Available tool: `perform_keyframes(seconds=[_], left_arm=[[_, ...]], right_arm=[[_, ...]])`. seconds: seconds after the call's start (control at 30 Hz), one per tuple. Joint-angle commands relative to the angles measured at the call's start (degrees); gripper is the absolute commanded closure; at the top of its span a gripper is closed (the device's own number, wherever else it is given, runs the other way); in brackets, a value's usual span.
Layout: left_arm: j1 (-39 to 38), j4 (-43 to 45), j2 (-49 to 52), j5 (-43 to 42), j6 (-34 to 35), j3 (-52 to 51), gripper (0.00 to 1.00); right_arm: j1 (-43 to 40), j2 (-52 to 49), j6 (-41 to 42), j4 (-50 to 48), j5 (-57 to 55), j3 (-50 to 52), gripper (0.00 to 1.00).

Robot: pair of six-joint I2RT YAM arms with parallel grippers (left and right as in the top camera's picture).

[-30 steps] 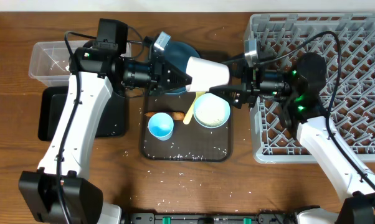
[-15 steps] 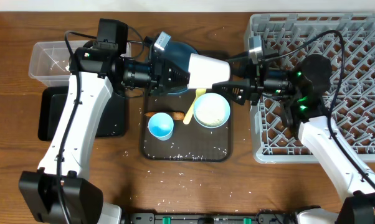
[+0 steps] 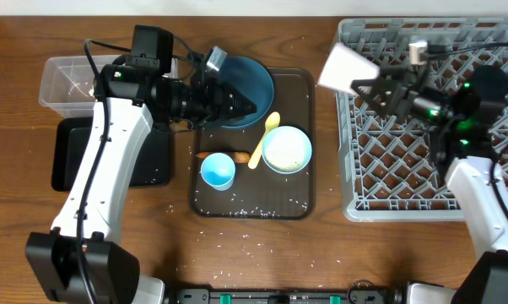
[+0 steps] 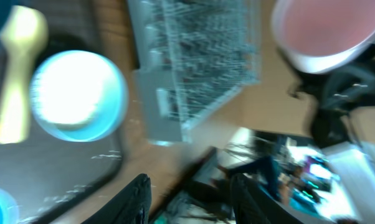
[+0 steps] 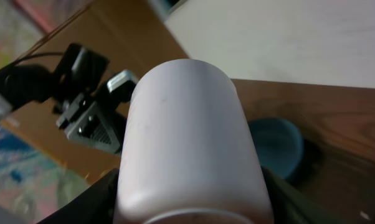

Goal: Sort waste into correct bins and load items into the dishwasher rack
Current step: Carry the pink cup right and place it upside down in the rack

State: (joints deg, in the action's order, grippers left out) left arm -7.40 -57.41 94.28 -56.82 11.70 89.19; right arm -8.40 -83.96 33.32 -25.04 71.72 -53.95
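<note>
The rack's near corner by the tray (image 3: 375, 187) is empty, so next I should pull my right gripper back over it, tilt down and lower the pink cup in.
My right gripper (image 3: 374, 88) is shut on the pink cup (image 3: 344, 67) and holds it on its side over the left edge of the grey dishwasher rack (image 3: 482, 181); the cup fills the right wrist view (image 5: 187, 137). My left gripper (image 3: 247, 106) is open and empty above the dark blue dish (image 3: 252, 78). On the brown serving tray (image 3: 298, 207) sit the white-and-light-blue bowl (image 3: 287, 149), the pale yellow spoon (image 3: 262, 142), the light blue cup (image 3: 218, 171) and the orange carrot (image 3: 216, 155). Rice grains (image 3: 254, 203) lie on the tray and table.
The clear tub (image 3: 64, 80) stands at the back left, with the black tray (image 3: 68, 156) in front of it, partly under my left arm. The left wrist view shows the bowl (image 4: 78, 94), spoon (image 4: 16, 62), rack (image 4: 194, 56) and pink cup (image 4: 327, 31), blurred.
My left gripper has let go of the pink cup. My right gripper has carried it right and back, from over the serving tray to over the rack's left edge.
</note>
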Motion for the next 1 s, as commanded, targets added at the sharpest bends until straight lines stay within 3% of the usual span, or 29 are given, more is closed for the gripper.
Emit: perform_keyframes(seconds=[0.0, 0.2, 0.37, 0.53, 0.73, 0.97], left_arm=[[0.0, -0.1, -0.3, 15.6, -0.9, 0.8, 0.55], [0.0, -0.1, -0.3, 26.8, -0.9, 0.8, 0.55], [0.0, -0.1, -0.3, 30.7, -0.9, 0.8, 0.55], [0.0, -0.1, -0.3, 34.5, -0.9, 0.8, 0.55], [0.0, -0.1, -0.3, 40.2, -0.9, 0.4, 0.55], [0.0, -0.1, 0.0, 43.6, -0.9, -0.1, 0.55]], right_arm=[[-2.2, 0.4, -0.2, 1.1, -0.3, -0.7, 0.51], [-2.7, 2.3, -6.1, 12.4, -5.4, -0.8, 0.55], [-2.6, 7.0, -17.2, 31.9, -17.1, -2.1, 0.52], [-1.7, 11.8, -25.9, 56.6, -36.2, -11.1, 0.50], [2.3, 12.3, -28.7, 81.9, -61.2, -24.6, 0.46], [7.0, 9.7, -28.2, 93.9, -64.5, -25.5, 0.45]])
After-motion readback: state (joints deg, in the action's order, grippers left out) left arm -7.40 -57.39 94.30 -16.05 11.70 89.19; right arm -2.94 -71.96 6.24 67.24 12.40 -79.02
